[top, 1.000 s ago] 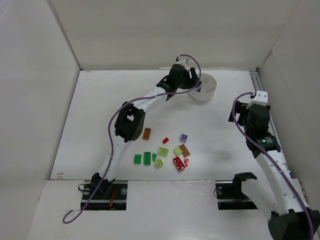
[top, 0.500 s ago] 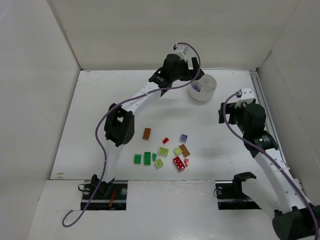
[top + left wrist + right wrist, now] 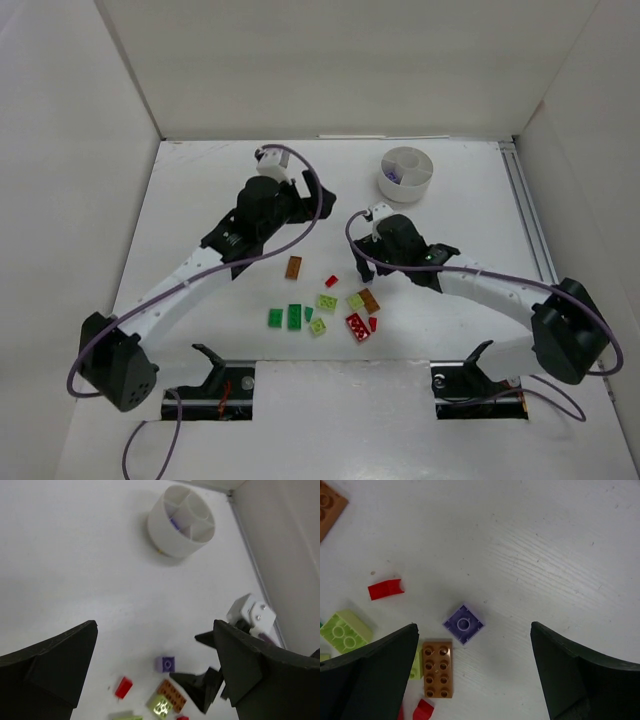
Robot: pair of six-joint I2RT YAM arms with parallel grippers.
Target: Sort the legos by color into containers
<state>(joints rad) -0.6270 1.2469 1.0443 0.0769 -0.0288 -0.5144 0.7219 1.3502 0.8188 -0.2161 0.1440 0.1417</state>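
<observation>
I will lower my right gripper over the purple brick (image 3: 463, 624) next. The brick lies below it between the open fingers, and the fingers are still above the tabletop.
Loose legos lie at the front middle of the table. They include a dark green plate (image 3: 294, 316), a lime brick (image 3: 327, 302), a red brick (image 3: 357, 327) and an orange-brown brick (image 3: 293, 266). The white dish (image 3: 384, 185) stands at the back right with a purple piece (image 3: 173, 523) in one wedge. My right gripper (image 3: 366, 262) is open and empty, right above a purple brick (image 3: 463, 624) that sits between its fingers. An orange-brown brick (image 3: 437, 668) lies beside it. My left gripper (image 3: 308, 200) is open and empty, raised left of the dish (image 3: 182, 520).
White walls close in the table at the back and both sides. A rail (image 3: 530, 230) runs along the right edge. In the left wrist view the right gripper (image 3: 210, 685) hangs beside the purple brick (image 3: 167, 663), with a small red piece (image 3: 124, 687) nearby.
My left arm has pulled back from the dish toward the left middle. My right arm has swung in from the right edge and down over the purple brick.
</observation>
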